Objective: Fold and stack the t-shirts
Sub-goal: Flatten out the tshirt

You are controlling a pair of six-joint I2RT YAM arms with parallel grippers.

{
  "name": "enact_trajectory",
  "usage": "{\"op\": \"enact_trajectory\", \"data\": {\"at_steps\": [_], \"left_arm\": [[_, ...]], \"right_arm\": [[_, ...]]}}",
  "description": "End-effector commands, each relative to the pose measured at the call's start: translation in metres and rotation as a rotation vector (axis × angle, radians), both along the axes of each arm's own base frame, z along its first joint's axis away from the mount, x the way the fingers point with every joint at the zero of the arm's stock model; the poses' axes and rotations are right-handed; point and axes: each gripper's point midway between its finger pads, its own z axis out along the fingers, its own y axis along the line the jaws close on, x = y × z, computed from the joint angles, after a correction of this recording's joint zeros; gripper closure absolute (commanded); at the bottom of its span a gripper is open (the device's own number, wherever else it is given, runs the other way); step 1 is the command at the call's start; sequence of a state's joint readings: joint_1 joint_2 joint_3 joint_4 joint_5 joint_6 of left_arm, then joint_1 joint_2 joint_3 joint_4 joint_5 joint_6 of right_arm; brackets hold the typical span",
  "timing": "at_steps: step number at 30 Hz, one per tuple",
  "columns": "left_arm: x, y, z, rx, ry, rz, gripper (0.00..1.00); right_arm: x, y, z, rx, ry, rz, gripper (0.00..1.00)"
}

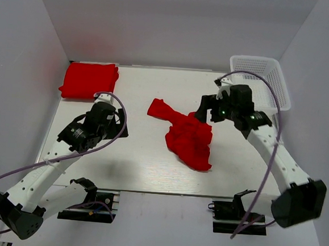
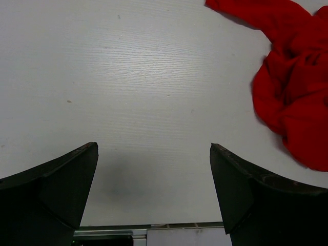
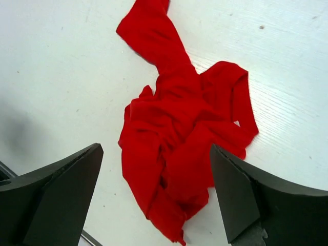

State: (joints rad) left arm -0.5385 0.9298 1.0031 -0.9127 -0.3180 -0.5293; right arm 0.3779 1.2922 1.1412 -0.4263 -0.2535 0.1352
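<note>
My left gripper will move outward and to its right in the top view and then go down, because the sleeve's end (image 1: 156, 108) (image 2: 220, 4) trails there, clear of the heap.
A crumpled red t-shirt (image 1: 186, 137) lies bunched at the middle of the white table (image 1: 132, 166), one sleeve trailing to the far left. It fills the right wrist view (image 3: 174, 118) and shows at the upper right of the left wrist view (image 2: 292, 87). A second red t-shirt (image 1: 89, 80) lies folded at the back left corner. My right gripper (image 1: 204, 112) hangs open above the crumpled shirt's far edge, jaws wide and empty (image 3: 156, 148). My left gripper (image 1: 118, 126) is open and empty over bare table, left of the crumpled shirt (image 2: 154, 148).
A white plastic mesh basket (image 1: 262, 79) stands at the back right corner, behind the right arm. White walls close the table at the back and both sides. The table's near edge shows at the bottom of the left wrist view (image 2: 154, 225).
</note>
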Motion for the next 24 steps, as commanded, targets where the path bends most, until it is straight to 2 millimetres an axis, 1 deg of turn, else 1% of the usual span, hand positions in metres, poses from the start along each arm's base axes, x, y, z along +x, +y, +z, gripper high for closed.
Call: {"op": "enact_trajectory", "data": {"at_steps": [1, 2, 3, 4, 5, 6, 8, 9, 10, 11, 12, 13, 14, 15, 16, 17, 18, 19, 20, 21, 22, 23, 24], "left_arm": [[-0.001, -0.003, 0.000, -0.049, -0.008, 0.018, 0.00], [0.004, -0.006, 0.004, -0.062, -0.030, 0.018, 0.00], [0.003, -0.006, 0.001, -0.068, -0.021, 0.027, 0.00], [0.006, -0.008, 0.000, -0.070, -0.024, 0.027, 0.00], [0.010, -0.010, 0.001, -0.073, -0.030, 0.027, 0.00], [0.014, -0.012, 0.004, -0.079, -0.040, 0.027, 0.00], [0.024, -0.014, 0.000, -0.050, -0.024, 0.043, 0.00], [0.032, -0.019, 0.006, -0.065, -0.033, 0.050, 0.00], [0.038, -0.023, 0.006, -0.063, -0.031, 0.050, 0.00], [0.054, -0.032, -0.007, -0.035, 0.014, 0.051, 0.00], [0.059, -0.035, 0.001, -0.051, -0.011, 0.051, 0.00], [0.071, -0.044, -0.007, -0.042, 0.018, 0.044, 0.00], [0.076, -0.047, 0.002, -0.058, -0.008, 0.043, 0.00], [0.090, -0.055, -0.014, -0.031, 0.023, 0.038, 0.00], [0.097, -0.059, -0.020, -0.021, 0.041, 0.038, 0.00], [0.111, -0.069, -0.012, -0.034, 0.024, 0.023, 0.00], [0.124, -0.077, -0.014, -0.030, 0.010, 0.011, 0.00], [0.138, -0.084, -0.037, 0.010, 0.047, -0.004, 0.00], [0.154, -0.088, -0.035, 0.010, 0.024, -0.008, 0.00], [0.166, -0.094, -0.041, 0.020, 0.024, -0.016, 0.00], [0.176, -0.102, -0.049, 0.028, 0.031, -0.038, 0.00], [0.196, -0.113, -0.065, 0.041, 0.053, -0.039, 0.00], [0.204, -0.118, -0.074, 0.054, 0.076, -0.039, 0.00]], "right_arm": [[-0.028, -0.025, -0.014, -0.062, 0.011, -0.053, 0.10], [-0.030, -0.028, -0.014, -0.069, 0.008, -0.062, 0.10], [-0.034, -0.033, -0.013, -0.077, 0.005, -0.080, 0.10], [-0.038, -0.035, -0.016, -0.079, 0.014, -0.086, 0.10], [-0.040, -0.037, -0.018, -0.086, 0.019, -0.091, 0.10], [-0.046, -0.041, -0.019, -0.098, 0.036, -0.097, 0.10], [-0.050, -0.045, -0.025, -0.104, 0.052, -0.112, 0.10], [-0.052, -0.050, -0.023, -0.108, 0.041, -0.141, 0.10], [-0.053, -0.051, -0.023, -0.100, 0.043, -0.155, 0.10], [-0.061, -0.055, -0.031, -0.088, 0.051, -0.181, 0.10], [-0.061, -0.055, -0.027, -0.081, 0.034, -0.183, 0.10], [-0.068, -0.059, -0.045, -0.089, 0.076, -0.197, 0.10], [-0.073, -0.060, -0.046, -0.078, 0.080, -0.205, 0.10], [-0.077, -0.060, -0.051, -0.079, 0.096, -0.209, 0.10], [-0.083, -0.064, -0.059, -0.088, 0.113, -0.214, 0.10], [-0.091, -0.065, -0.071, -0.093, 0.154, -0.217, 0.10], [-0.094, -0.065, -0.076, -0.100, 0.168, -0.212, 0.10], [-0.100, -0.068, -0.082, -0.101, 0.180, -0.219, 0.10], [-0.102, -0.066, -0.085, -0.086, 0.190, -0.214, 0.10], [-0.109, -0.067, -0.099, -0.095, 0.211, -0.205, 0.10], [-0.110, -0.066, -0.099, -0.085, 0.205, -0.204, 0.10], [-0.111, -0.068, -0.102, -0.079, 0.217, -0.231, 0.10], [-0.116, -0.071, -0.112, -0.084, 0.247, -0.256, 0.10]]}}
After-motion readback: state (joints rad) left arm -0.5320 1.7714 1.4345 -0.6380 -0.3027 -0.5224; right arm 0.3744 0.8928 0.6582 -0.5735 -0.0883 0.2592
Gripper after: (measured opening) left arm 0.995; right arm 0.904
